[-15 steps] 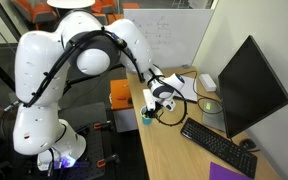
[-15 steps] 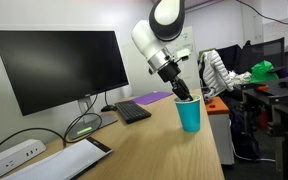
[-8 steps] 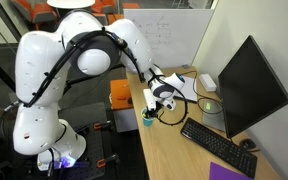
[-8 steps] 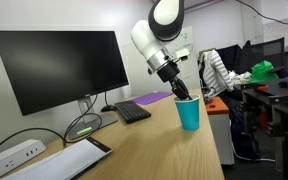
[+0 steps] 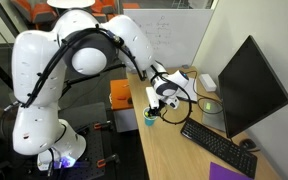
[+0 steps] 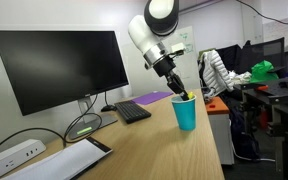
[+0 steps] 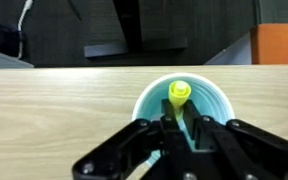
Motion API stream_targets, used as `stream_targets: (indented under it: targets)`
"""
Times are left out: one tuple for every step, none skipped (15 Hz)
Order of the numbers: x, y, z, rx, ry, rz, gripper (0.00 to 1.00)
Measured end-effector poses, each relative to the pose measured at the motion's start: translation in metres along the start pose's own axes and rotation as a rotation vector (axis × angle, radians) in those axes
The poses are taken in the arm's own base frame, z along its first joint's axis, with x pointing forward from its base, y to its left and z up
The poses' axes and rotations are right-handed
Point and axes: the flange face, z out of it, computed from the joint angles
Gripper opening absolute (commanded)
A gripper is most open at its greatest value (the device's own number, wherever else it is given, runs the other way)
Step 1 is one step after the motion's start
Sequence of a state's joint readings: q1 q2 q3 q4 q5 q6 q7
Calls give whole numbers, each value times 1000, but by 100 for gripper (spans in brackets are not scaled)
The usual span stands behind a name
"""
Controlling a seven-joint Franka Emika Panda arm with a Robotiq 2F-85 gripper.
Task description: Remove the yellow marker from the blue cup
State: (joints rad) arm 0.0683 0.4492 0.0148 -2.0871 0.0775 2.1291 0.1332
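I will next lift my gripper from the cup (image 6: 186, 113), move it toward the purple pad across the bare desk between them, and lower it to release the marker.
The blue cup (image 6: 186, 113) stands near the desk's front edge; it also shows in an exterior view (image 5: 150, 118) and in the wrist view (image 7: 216, 104). The yellow marker (image 7: 178, 95) stands upright inside it, its tip poking above the rim (image 6: 188, 96). My gripper (image 7: 177, 131) is right above the cup with its fingers reaching into it, shut on the yellow marker's shaft. In both exterior views the gripper (image 6: 180, 90) (image 5: 159, 104) hangs over the cup's mouth.
A black monitor (image 6: 54, 68), keyboard (image 6: 133, 111), and purple pad (image 6: 156, 97) are on the wooden desk (image 6: 134, 145). A white power strip (image 6: 12, 155) and a tablet (image 6: 74, 157) lie nearer the camera. An orange box (image 5: 120, 93) sits beside the desk.
The arm's wrist has risen slightly and the marker's yellow tip now shows a little above the cup's rim. The cup has shifted slightly to the left in exterior view 2.
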Motion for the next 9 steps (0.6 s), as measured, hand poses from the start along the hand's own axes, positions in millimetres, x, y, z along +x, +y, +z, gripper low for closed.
stream_targets:
  targets:
    - [-2,3,-6,6,-3,-7,4]
    - [-5,6,-13,12,-6,-15,4]
    - [-8,9,-22,19,-8,-19,4]
    - [-13,13,-32,30,-11,-28,4]
    - [-18,16,-43,47,-17,-38,4]
    - [-24,19,-53,69,-23,-50,4]
    - [-30,21,-64,95,-28,-63,4]
    - [-37,23,-76,124,-32,-76,4]
    - [-44,24,-87,153,-34,-90,4]
